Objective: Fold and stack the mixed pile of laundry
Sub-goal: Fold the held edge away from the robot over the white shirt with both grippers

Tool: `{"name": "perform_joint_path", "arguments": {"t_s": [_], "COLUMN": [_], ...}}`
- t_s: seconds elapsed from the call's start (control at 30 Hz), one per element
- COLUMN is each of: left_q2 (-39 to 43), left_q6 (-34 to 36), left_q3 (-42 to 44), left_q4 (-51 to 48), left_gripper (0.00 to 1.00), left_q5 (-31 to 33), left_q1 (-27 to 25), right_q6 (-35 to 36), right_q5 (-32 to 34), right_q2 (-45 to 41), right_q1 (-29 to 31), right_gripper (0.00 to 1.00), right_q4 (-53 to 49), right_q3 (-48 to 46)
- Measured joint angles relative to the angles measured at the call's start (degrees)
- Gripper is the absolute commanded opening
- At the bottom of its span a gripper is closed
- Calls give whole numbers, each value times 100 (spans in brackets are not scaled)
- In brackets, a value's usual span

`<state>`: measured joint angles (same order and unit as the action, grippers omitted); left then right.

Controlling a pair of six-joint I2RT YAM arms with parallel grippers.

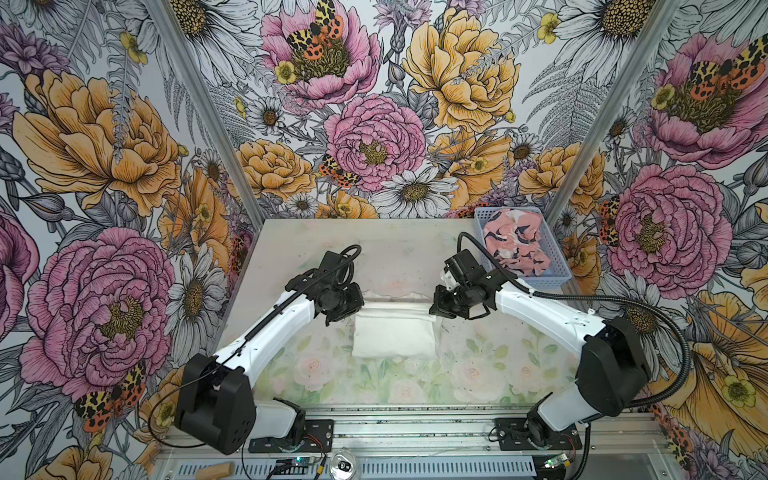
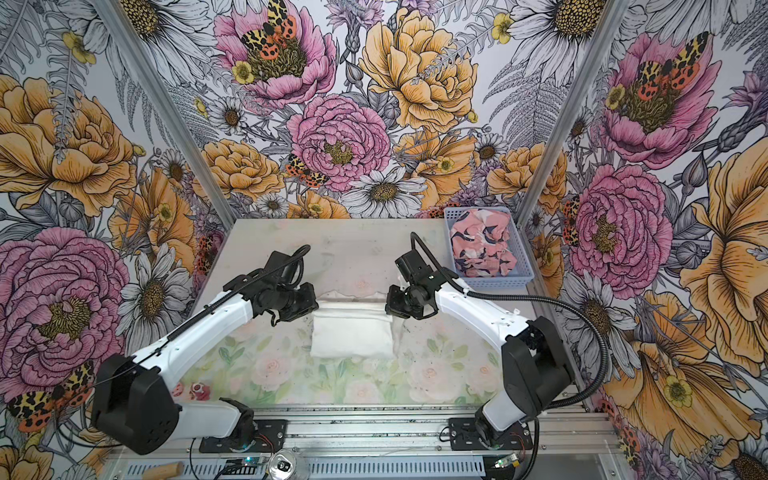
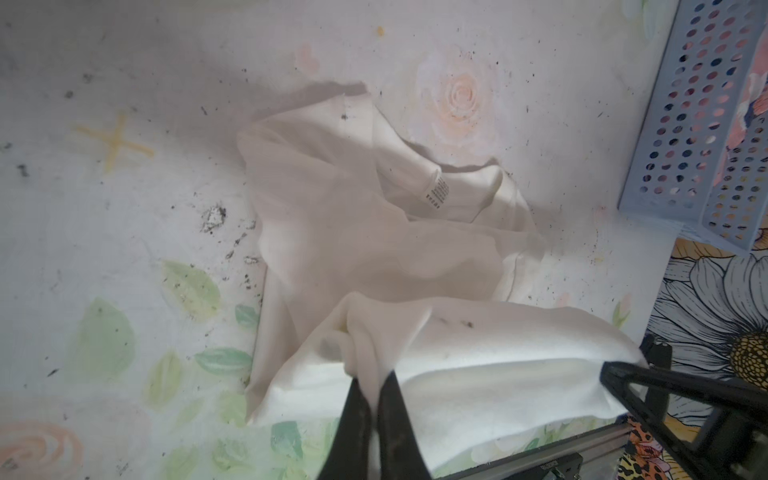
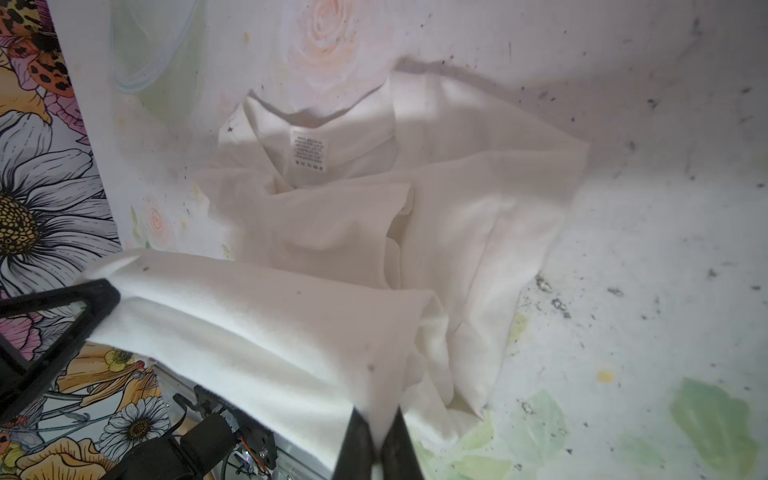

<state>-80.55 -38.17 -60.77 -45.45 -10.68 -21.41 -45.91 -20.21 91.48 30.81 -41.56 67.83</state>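
The raised edge still hangs above the cloth (image 1: pixel 372 300) (image 3: pixel 340 212) beside the neck label, so the left gripper needs to move outward and down to it next and release its end there.
The white garment (image 1: pixel 392 336) (image 2: pixel 352 336) lies partly folded at the middle of the table, its near part flat and its hem edge lifted towards the neck. My left gripper (image 1: pixel 360 308) (image 2: pixel 314 309) (image 3: pixel 374 376) is shut on the left end of that raised edge. My right gripper (image 1: pixel 434 309) (image 2: pixel 388 309) (image 4: pixel 376 411) is shut on the right end. The edge hangs stretched between them over the rest of the white garment (image 3: pixel 374 232) (image 4: pixel 457 216), whose neck label shows. The pink garment (image 1: pixel 517 243) (image 2: pixel 482 245) with navy-and-white blotches sits crumpled in the basket.
The light blue perforated basket (image 1: pixel 552 279) (image 2: pixel 490 284) (image 3: pixel 681 124) stands at the table's back right corner, close behind my right arm. The pale floral table (image 1: pixel 374 249) ends at a metal rail in front, where a can (image 1: pixel 344 463) sits. Flowered walls enclose three sides.
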Motion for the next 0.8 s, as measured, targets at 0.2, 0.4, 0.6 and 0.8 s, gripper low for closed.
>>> {"name": "perform_joint_path", "arguments": {"t_s": [0.2,0.4,0.6,0.8], "left_q2": [-1016,-1502,-1036,-216], "left_q6": [474,634,658,367], "left_q3": [-190,-409,-433,-118], "left_q4": [256,376,308,317], "left_gripper": [0,34,44,42], "left_q5": [-291,-249,116,190], "left_q1": [247,374,483,-197], "right_q6": [236,424,463,212], "right_q5": [-122,-59,175,129], "right_q2": [734,1115,796,212], "right_q1": [-240,-428,-448,212], "right_gripper": [0,34,40,34], "right_q4": [155,197,142,188], "right_q3": [247,505,557,199]}}
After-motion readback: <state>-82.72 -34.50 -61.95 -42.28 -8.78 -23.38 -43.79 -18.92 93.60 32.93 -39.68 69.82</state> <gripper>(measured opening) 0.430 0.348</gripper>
